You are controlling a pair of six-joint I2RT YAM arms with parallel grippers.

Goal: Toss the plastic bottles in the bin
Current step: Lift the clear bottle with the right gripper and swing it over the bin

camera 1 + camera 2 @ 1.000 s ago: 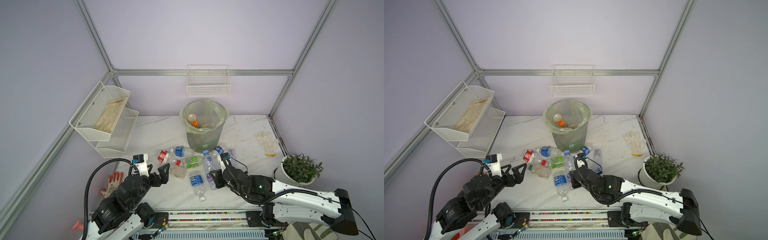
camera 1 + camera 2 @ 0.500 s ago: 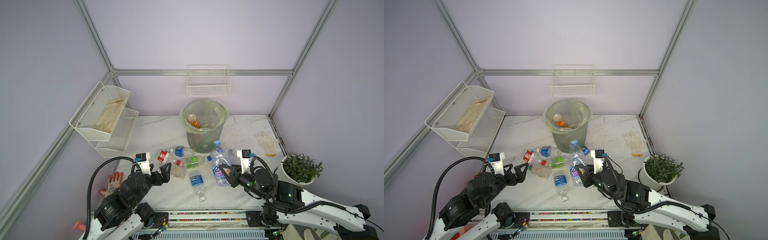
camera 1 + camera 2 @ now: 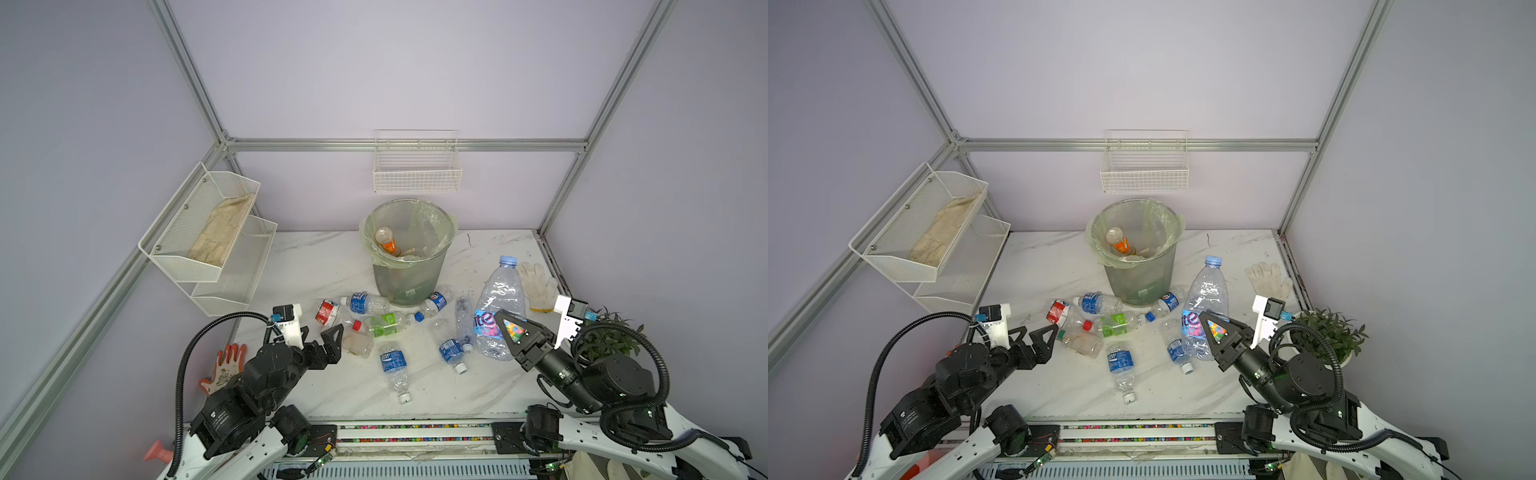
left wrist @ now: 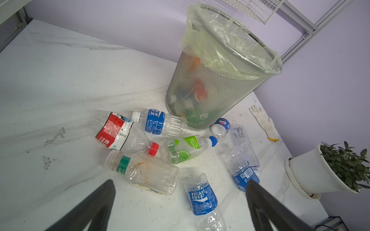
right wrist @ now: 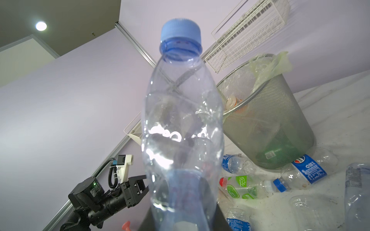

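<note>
The bin's lined opening (image 3: 411, 230) (image 5: 243, 87) is behind the bin's tall rim. Next I should swing the clear bottle in my right gripper up and outward toward that opening and let go of it short of the bin, to toss it in.
My right gripper (image 3: 505, 328) (image 3: 1214, 328) is shut on the lower body of a big clear bottle (image 3: 496, 299) (image 5: 182, 120) with a pale blue cap. It holds the bottle upright above the table, right of the bin (image 3: 409, 266) (image 3: 1138, 270) (image 4: 216, 84). The mesh bin has a green liner and holds an orange-labelled bottle (image 3: 386, 241). Several bottles lie in front of the bin, among them a red-labelled one (image 4: 114, 130), a green-labelled one (image 4: 186, 148) and a Pocari Sweat one (image 4: 202, 198). My left gripper (image 3: 323, 330) (image 4: 179, 183) is open and empty, high above the table.
A white glove (image 3: 538, 284) and a potted plant (image 3: 606, 336) sit at the table's right edge. An orange glove (image 3: 224, 365) lies at the left edge. White wire baskets hang on the back wall (image 3: 415, 166) and the left wall (image 3: 208, 232).
My right gripper has lifted the big bottle out of the pile and carried it to the right, standing it upright. The left arm has crept slightly forward.
</note>
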